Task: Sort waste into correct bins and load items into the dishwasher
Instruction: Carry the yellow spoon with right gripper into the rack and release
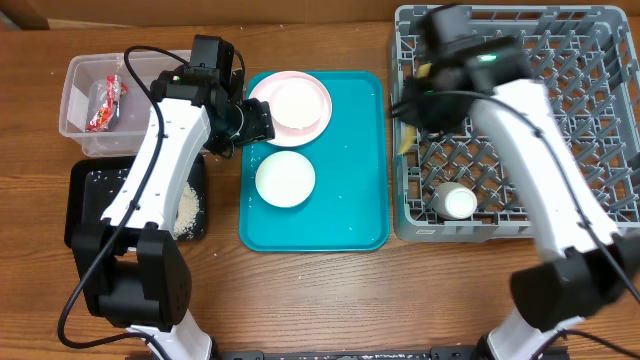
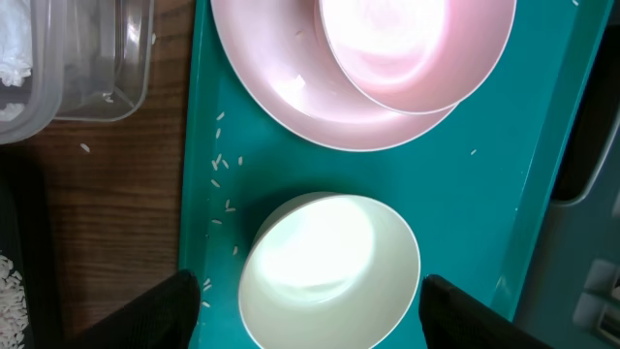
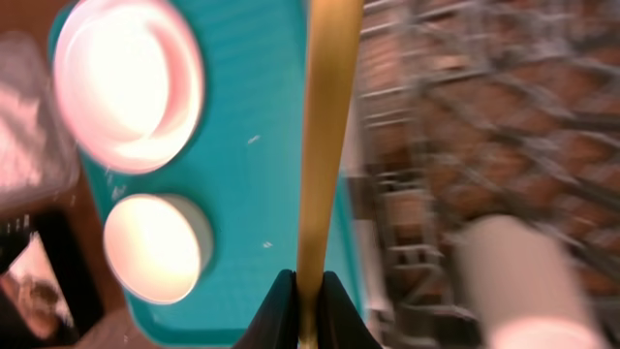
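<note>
My right gripper should next turn, lower and move back and to the right in the overhead view to release the spoon beside the white cup, where the dish rack's wires stand empty.
My left gripper is open and hovers over the teal tray's left edge, well above the pink plate and a small white bowl. Behind it lies the pale-pink plate with another bowl on it. My right gripper is shut on the pale-yellow spoon at the left edge of the grey dish rack. A white cup lies in the rack.
The clear tub at the far left holds the red wrapper. The black tray in front of it holds loose rice. A few rice grains lie on the teal tray's left side.
</note>
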